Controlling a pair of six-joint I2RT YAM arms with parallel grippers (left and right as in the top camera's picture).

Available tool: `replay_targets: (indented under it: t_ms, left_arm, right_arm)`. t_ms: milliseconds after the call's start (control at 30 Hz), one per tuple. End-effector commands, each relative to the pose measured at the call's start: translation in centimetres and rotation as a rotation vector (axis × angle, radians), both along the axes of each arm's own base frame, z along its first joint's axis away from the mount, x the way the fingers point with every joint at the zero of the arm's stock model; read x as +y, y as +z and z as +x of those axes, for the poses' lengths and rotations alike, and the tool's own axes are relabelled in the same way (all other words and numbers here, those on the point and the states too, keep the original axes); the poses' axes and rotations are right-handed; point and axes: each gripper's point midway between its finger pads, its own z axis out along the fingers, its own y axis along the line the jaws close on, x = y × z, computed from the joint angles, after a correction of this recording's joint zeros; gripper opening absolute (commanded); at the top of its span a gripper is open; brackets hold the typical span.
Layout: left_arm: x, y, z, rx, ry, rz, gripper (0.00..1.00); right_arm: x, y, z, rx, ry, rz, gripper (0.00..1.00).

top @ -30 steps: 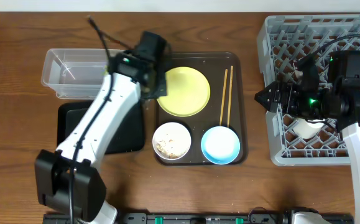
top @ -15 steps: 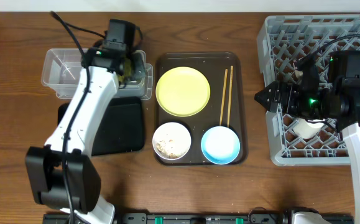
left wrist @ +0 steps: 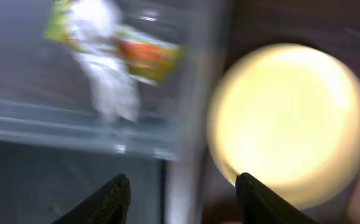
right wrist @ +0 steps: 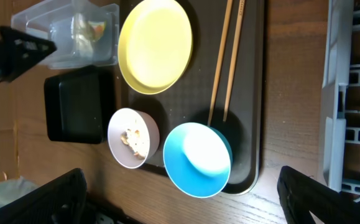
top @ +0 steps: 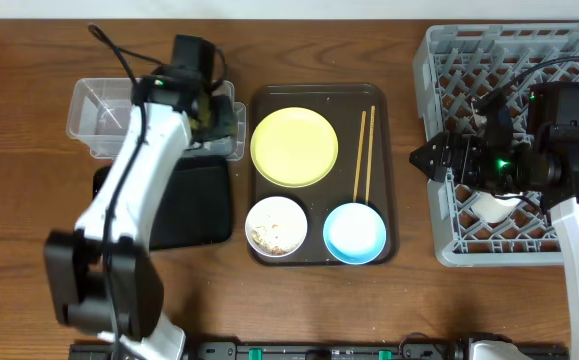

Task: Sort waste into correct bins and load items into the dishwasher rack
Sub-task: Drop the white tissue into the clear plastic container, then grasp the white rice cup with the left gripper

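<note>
My left gripper is next going to move back over the serving tray and down onto the rim of the bowl, on the side facing the blue one, because food scraps are in the white bowl (top: 276, 226).
My left gripper (top: 219, 118) hangs open over the right end of the clear tub (top: 109, 115), nothing between its fingers. Below it, in the left wrist view, the green and orange wrapper (left wrist: 148, 53) and white tissue (left wrist: 105, 68) lie inside the tub. The yellow plate (top: 294, 147), chopsticks (top: 365, 152), white bowl (top: 276, 226) holding food scraps, and blue bowl (top: 354, 232) rest on the brown serving tray (top: 389, 230). My right gripper (top: 429, 158) stands wide open and empty at the left edge of the grey rack (top: 449, 60). A white cup (top: 489, 208) sits in the rack.
The black tray (top: 184, 205) lies in front of the clear tub, left of the serving tray. Bare wooden table (top: 19, 200) surrounds them, with a strip of it between the serving tray and the rack.
My left gripper swung from the plate's left edge to above the tub's right end and opened. The right arm has not moved.
</note>
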Motion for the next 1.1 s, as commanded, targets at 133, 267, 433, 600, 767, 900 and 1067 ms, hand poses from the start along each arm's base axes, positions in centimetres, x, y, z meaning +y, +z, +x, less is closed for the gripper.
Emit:
replay_targets:
  t_ms: [133, 267, 433, 600, 767, 900, 1067]
  left_arm:
    - [-7.0, 0.9, -5.9, 0.095, -0.203, 0.004, 0.57]
    - [-8.7, -1.3, -9.9, 0.217, -0.194, 0.026, 0.53]
    - [-11.4, -4.7, -13.4, 0.273, -0.216, 0.040, 0.54]
    - [-14.2, -8.0, -13.6, 0.216, -0.273, 0.009, 0.53]
    - [-14.1, -10.8, -14.1, 0.280, -0.230, 0.021, 0.48]
    - [-14.9, -12.1, -14.8, 0.334, -0.227, -0.006, 0.40]
    - [-15.3, -13.3, -15.5, 0.363, -0.236, 0.015, 0.19]
  right_arm:
    - [0.1, 0.0, 0.1, -0.010, 0.013, -0.034, 0.96]
    - [0.1, 0.1, 0.2, -0.018, 0.013, -0.035, 0.96]
    - [0.1, 0.1, 0.4, -0.025, 0.012, -0.035, 0.97]
    - [0.1, 0.2, 0.5, -0.033, 0.012, -0.035, 0.97]
    - [0.1, 0.2, 0.6, -0.033, 0.012, -0.035, 0.96]
    - [0.1, 0.3, 0.6, -0.038, 0.012, -0.035, 0.97]
    - [0.1, 0.3, 0.7, -0.040, 0.012, -0.035, 0.96]
